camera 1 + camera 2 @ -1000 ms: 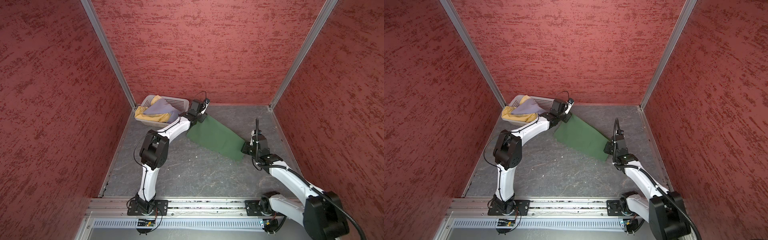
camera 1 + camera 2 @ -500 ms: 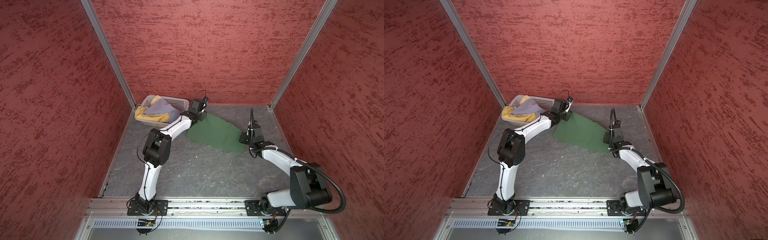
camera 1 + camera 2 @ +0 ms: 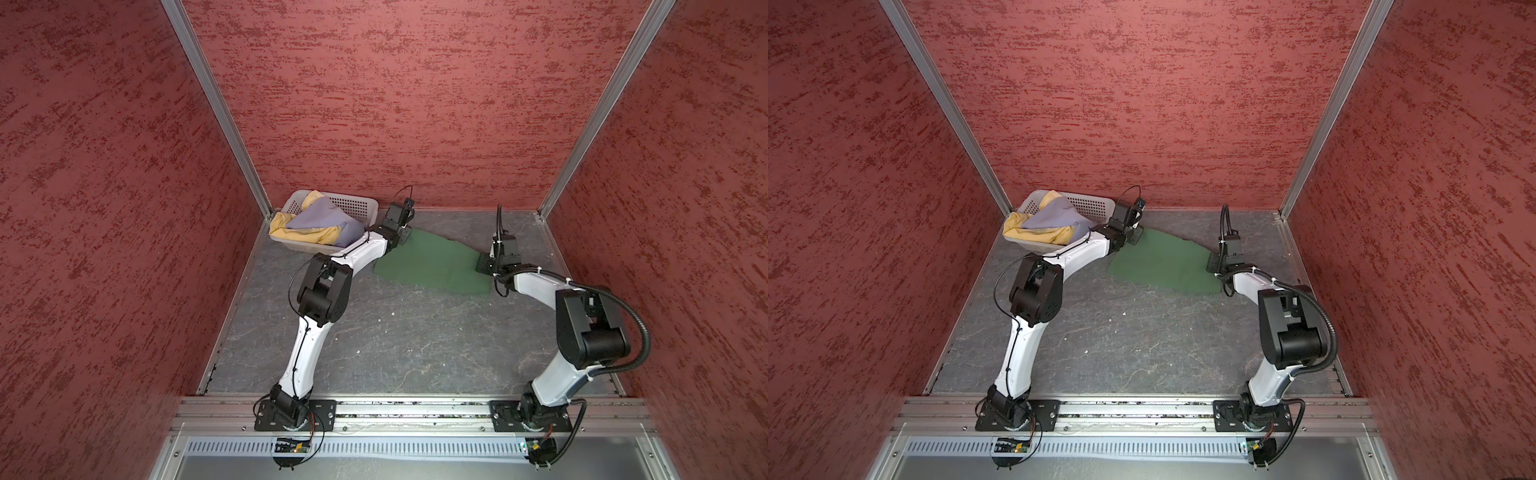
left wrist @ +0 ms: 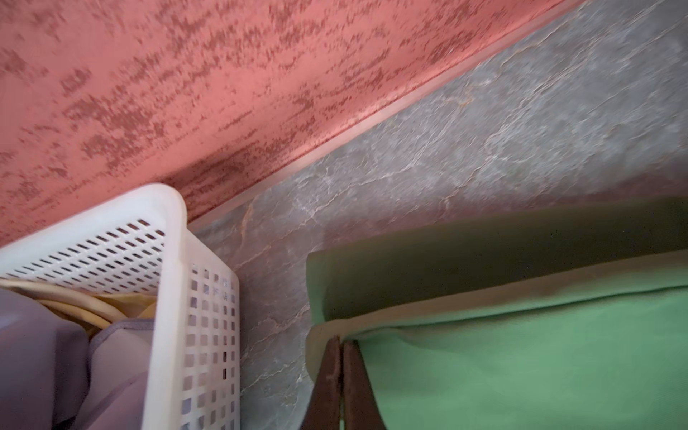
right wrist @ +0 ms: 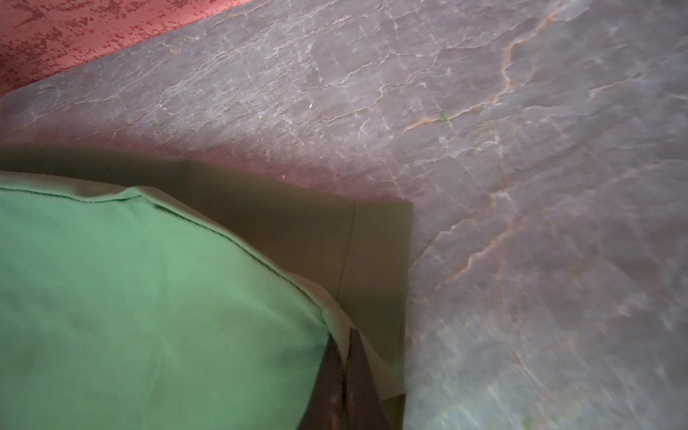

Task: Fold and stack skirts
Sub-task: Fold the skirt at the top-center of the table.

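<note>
The robot's right gripper will next move down and outward and let go of the skirt's raised corner onto the lower layer's end [image 5: 374,276], because that end is below and outward of the gripper.
A dark green skirt [image 3: 432,266] [image 3: 1163,262] lies spread across the back of the table, in both top views. My left gripper [image 3: 402,237] [image 3: 1133,237] sits at its corner beside the basket. In the left wrist view that gripper [image 4: 341,340] is shut on the skirt's hem [image 4: 521,372], lifted over a lower layer. My right gripper [image 3: 484,266] [image 3: 1212,264] is at the skirt's right end, and in the right wrist view it [image 5: 346,337] is shut on a raised corner of the skirt [image 5: 149,298]. A lavender-grey skirt [image 3: 320,220] and a mustard yellow skirt [image 3: 286,222] lie bunched in the basket.
The white perforated basket [image 3: 357,203] [image 4: 167,231] stands in the back left corner, close to my left wrist. Red walls enclose the grey stone-patterned table [image 3: 415,340] on three sides. Small white specks lie on the table's middle.
My right gripper has moved toward the back wall with the green skirt's corner, so the cloth now looks shorter and wider. The left gripper has stayed by the basket.
</note>
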`<state>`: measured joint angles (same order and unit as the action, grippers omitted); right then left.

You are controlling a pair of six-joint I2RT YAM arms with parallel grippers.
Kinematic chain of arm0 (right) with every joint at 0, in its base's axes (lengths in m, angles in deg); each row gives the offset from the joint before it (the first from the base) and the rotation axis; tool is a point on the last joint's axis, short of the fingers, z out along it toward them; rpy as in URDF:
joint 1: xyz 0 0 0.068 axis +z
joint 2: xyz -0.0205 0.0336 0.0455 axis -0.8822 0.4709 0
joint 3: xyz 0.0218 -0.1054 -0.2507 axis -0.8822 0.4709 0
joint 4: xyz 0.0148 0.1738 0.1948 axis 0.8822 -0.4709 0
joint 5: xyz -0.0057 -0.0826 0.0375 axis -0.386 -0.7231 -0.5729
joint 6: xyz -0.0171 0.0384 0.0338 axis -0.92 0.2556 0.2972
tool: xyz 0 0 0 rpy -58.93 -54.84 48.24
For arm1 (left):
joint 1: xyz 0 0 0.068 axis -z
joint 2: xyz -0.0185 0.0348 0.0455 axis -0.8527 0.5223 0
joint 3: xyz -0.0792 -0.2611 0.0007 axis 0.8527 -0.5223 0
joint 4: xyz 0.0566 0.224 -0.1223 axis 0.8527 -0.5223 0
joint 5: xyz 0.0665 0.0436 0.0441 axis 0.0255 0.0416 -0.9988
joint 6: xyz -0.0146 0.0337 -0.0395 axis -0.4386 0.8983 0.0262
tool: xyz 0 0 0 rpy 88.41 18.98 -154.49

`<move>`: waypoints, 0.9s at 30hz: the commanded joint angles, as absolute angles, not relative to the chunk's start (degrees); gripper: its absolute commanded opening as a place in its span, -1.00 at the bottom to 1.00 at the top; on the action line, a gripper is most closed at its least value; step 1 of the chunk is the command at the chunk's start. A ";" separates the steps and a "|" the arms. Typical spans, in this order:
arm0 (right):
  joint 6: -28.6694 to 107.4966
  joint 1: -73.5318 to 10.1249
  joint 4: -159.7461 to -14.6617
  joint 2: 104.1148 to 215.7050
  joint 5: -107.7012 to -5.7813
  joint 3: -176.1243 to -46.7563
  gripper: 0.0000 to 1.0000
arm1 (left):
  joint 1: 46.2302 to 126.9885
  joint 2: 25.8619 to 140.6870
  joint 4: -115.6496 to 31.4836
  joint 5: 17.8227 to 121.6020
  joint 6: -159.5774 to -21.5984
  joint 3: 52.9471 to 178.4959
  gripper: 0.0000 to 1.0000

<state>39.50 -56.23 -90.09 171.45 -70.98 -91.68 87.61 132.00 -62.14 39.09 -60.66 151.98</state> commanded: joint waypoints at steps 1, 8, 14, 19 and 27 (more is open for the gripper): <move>39.34 -57.09 -89.55 174.47 -67.81 -95.55 -0.99 | 87.25 134.17 -64.86 36.48 -62.92 154.86 -1.00; 40.39 -58.40 -92.46 181.42 -63.84 -102.82 -0.80 | 86.24 135.09 -66.27 35.59 -65.62 155.38 -0.57; 40.23 -59.26 -92.32 183.16 -62.35 -106.63 -0.33 | 86.37 132.94 -65.37 36.19 -65.98 152.99 0.11; 39.09 -60.15 -92.84 181.20 -63.13 -108.40 -0.05 | 87.70 127.14 -59.70 38.04 -63.64 146.35 0.31; 37.76 -62.84 -96.99 178.65 -62.71 -108.78 0.05 | 92.41 116.27 -49.87 47.55 -53.51 133.55 0.55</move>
<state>38.85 -61.76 -94.59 180.69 -63.35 -107.24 90.56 120.33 -55.98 42.24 -58.76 135.91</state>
